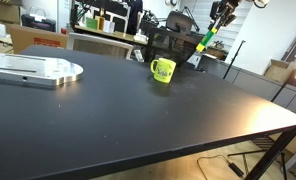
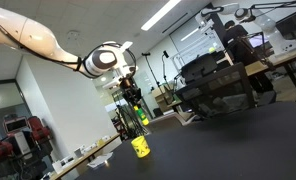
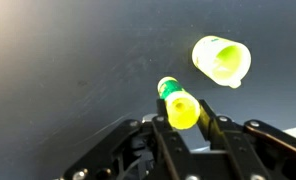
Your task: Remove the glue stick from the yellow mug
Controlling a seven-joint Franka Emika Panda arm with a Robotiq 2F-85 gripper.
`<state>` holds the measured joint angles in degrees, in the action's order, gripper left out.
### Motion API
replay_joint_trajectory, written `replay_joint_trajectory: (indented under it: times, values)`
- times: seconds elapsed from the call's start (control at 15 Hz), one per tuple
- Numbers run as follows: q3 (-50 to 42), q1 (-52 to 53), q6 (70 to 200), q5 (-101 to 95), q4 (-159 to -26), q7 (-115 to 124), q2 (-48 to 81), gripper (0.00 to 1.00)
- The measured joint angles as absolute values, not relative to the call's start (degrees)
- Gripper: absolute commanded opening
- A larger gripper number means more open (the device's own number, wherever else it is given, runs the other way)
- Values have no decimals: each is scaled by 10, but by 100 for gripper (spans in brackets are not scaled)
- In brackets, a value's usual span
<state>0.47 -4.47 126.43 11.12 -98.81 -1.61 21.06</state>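
The glue stick goes down with my gripper next, away from the yellow mug (image 1: 163,70) toward the clear spot of bare tabletop closer to my base, for release there.
The yellow mug (image 1: 163,70) stands upright on the black table (image 1: 138,120), handle to one side; it also shows in an exterior view (image 2: 140,147) and in the wrist view (image 3: 222,59), where its inside looks empty. My gripper (image 1: 220,22) is high above and to the side of the mug, shut on the glue stick (image 1: 208,39), which hangs tilted from the jaws, clear of the mug. In the wrist view the glue stick (image 3: 177,102) sits between the fingers (image 3: 183,118) with its yellow end pointing down. In an exterior view the gripper (image 2: 131,92) holds the glue stick (image 2: 140,113) above the mug.
A flat metal plate (image 1: 33,69) lies on the table at the far left. Behind the table are shelves, boxes (image 1: 35,38) and dark equipment (image 1: 173,45). The table's edge runs close on the right side (image 1: 288,110).
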Motion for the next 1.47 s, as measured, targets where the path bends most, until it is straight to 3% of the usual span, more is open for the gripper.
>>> replay_joint_trajectory:
  times: [0.47,1.47]
  values:
    - [1,-3,1326,21,-1168,6,183,8]
    - [-8,9,1380,-31,-1222,0,217,8]
